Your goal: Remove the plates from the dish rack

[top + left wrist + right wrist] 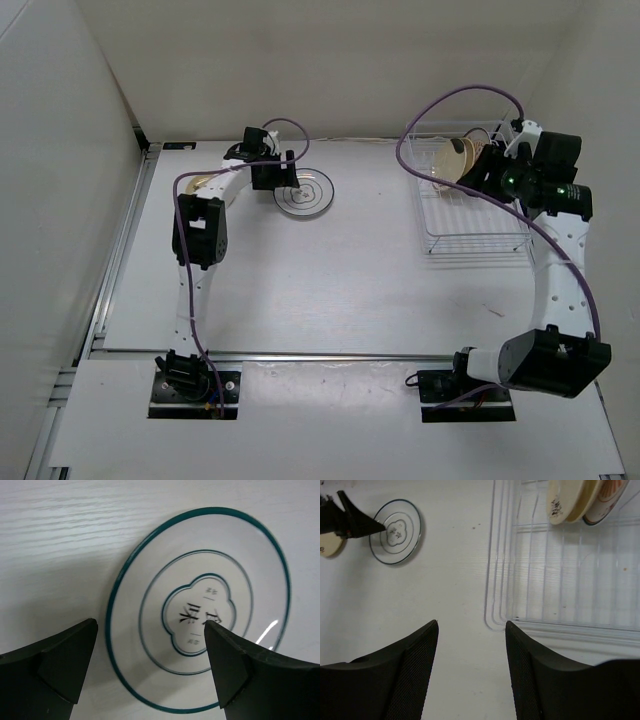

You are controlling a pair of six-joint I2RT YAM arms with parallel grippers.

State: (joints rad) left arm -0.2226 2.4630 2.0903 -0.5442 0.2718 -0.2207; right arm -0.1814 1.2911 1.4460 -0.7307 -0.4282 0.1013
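Observation:
I will next move my right gripper outward and down onto the upper rim of the first cream-yellow plate (463,157) (562,500), because it leaves room for a finger on its open side.
A white plate with a dark rim and a centre motif (303,192) lies flat on the table; it fills the left wrist view (200,625). My left gripper (272,172) hovers just above its left part, open and empty (151,624). The white wire dish rack (470,248) stands at the right. At its far end, on edge, stand two cream-yellow plates (562,500) and a plate with an orange pattern (609,497). My right gripper (480,172) is raised over the rack's near-left corner, open and empty (471,622).
Another cream plate (205,183) lies on the table at the far left, partly under the left arm; its edge shows in the right wrist view (330,544). Most of the rack floor (570,575) is bare bars. Walls close the table on the left, back and right.

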